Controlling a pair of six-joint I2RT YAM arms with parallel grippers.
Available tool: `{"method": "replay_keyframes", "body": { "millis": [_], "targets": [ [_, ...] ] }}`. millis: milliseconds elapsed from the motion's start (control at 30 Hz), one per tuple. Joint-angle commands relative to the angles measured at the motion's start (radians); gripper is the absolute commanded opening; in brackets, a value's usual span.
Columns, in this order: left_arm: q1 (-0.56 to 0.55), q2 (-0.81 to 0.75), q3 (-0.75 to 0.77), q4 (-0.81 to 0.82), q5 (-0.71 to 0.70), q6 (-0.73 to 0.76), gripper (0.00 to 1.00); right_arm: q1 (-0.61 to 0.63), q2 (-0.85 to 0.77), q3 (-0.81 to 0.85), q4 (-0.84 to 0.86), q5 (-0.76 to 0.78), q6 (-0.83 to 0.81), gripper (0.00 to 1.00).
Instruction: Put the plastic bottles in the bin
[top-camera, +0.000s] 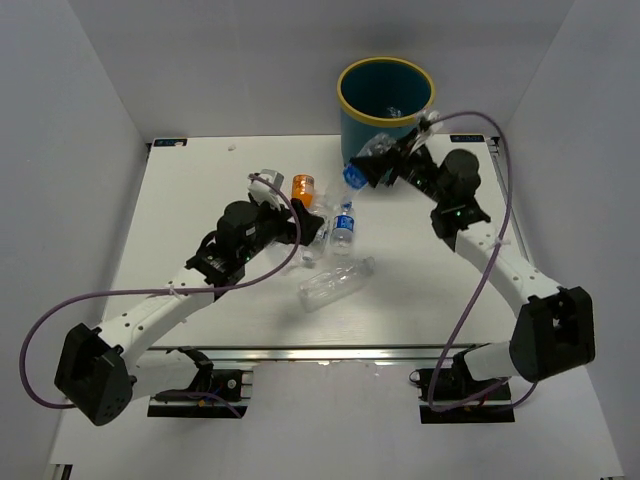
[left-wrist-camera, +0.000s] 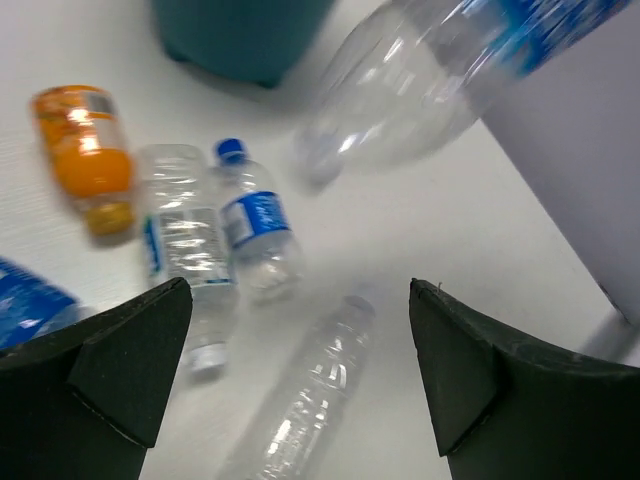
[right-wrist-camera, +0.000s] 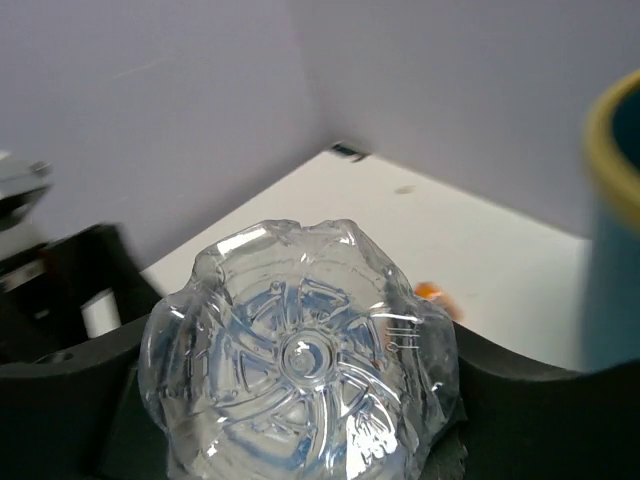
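Observation:
The blue-labelled clear plastic bottle is outside my open fingers. My left gripper should go left in the top view next, down onto it.
My right gripper is shut on a clear plastic bottle with a blue label, held off the table beside the teal bin. The right wrist view looks at that bottle's ribbed base, pressed between the dark fingers. My left gripper is open above a plain clear bottle lying on the table, touching nothing. Beyond it lie an orange bottle, a clear bottle and a blue-capped bottle. The held bottle hangs at the upper right.
The bin's yellow rim stands at the right edge of the right wrist view, its base at the top of the left wrist view. White walls enclose the table on three sides. A blue-labelled piece shows at the left wrist view's left edge.

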Motion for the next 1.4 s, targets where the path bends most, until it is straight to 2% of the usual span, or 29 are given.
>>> {"method": "replay_keyframes", "body": {
  "millis": [0, 133, 300, 467, 533, 567, 600, 667, 733, 867, 933, 967, 1000, 1133, 1300, 1333, 1367],
  "targets": [
    [0.032, 0.003, 0.055, -0.158, -0.264, -0.024, 0.98, -0.075, 0.069, 0.215, -0.079, 0.147, -0.091, 0.42],
    [0.160, 0.076, 0.064, -0.171, -0.230, -0.101, 0.98, -0.098, 0.197, 0.437, -0.059, 0.193, -0.199, 0.43],
    [0.211, 0.195, 0.106, -0.235, -0.222, -0.116, 0.98, -0.118, 0.424, 0.707, -0.116, 0.401, -0.281, 0.45],
    [0.223, 0.278, 0.124, -0.254, -0.218, -0.138, 0.98, -0.120, 0.557, 0.825, -0.099, 0.647, -0.358, 0.57],
    [0.227, 0.286, 0.123, -0.254, -0.239, -0.144, 0.98, -0.120, 0.637, 0.886, -0.114, 0.705, -0.404, 0.72],
    [0.230, 0.293, 0.124, -0.255, -0.244, -0.147, 0.98, -0.120, 0.668, 0.996, -0.213, 0.701, -0.425, 0.84],
    [0.234, 0.297, 0.124, -0.258, -0.247, -0.156, 0.98, -0.118, 0.718, 1.052, -0.275, 0.687, -0.436, 0.89],
    [0.237, 0.315, 0.127, -0.267, -0.250, -0.164, 0.98, -0.120, 0.714, 1.109, -0.367, 0.586, -0.436, 0.89],
    [0.251, 0.330, 0.124, -0.275, -0.239, -0.187, 0.98, -0.118, 0.632, 1.055, -0.334, 0.476, -0.438, 0.89],
    [0.266, 0.382, 0.130, -0.283, -0.210, -0.219, 0.98, -0.120, 0.463, 0.928, -0.283, 0.431, -0.428, 0.89],
    [0.268, 0.416, 0.142, -0.295, -0.204, -0.235, 0.98, -0.118, 0.379, 0.790, -0.231, 0.397, -0.419, 0.89],
    [0.268, 0.425, 0.142, -0.294, -0.190, -0.236, 0.98, -0.118, 0.286, 0.726, -0.201, 0.380, -0.415, 0.89],
    [0.268, 0.438, 0.139, -0.291, -0.185, -0.242, 0.98, -0.118, 0.241, 0.592, -0.142, 0.362, -0.410, 0.89],
    [0.268, 0.470, 0.135, -0.275, -0.181, -0.250, 0.97, -0.118, 0.029, 0.333, -0.120, 0.304, -0.355, 0.89],
    [0.268, 0.501, 0.124, -0.246, -0.146, -0.256, 0.84, -0.118, -0.197, 0.092, -0.190, 0.300, -0.211, 0.89],
    [0.268, 0.505, 0.121, -0.248, -0.139, -0.255, 0.81, -0.118, -0.226, -0.004, -0.179, 0.291, -0.182, 0.89],
    [0.268, 0.504, 0.121, -0.255, -0.147, -0.253, 0.73, -0.118, -0.278, -0.047, -0.147, 0.278, -0.156, 0.89]
  ]
}}
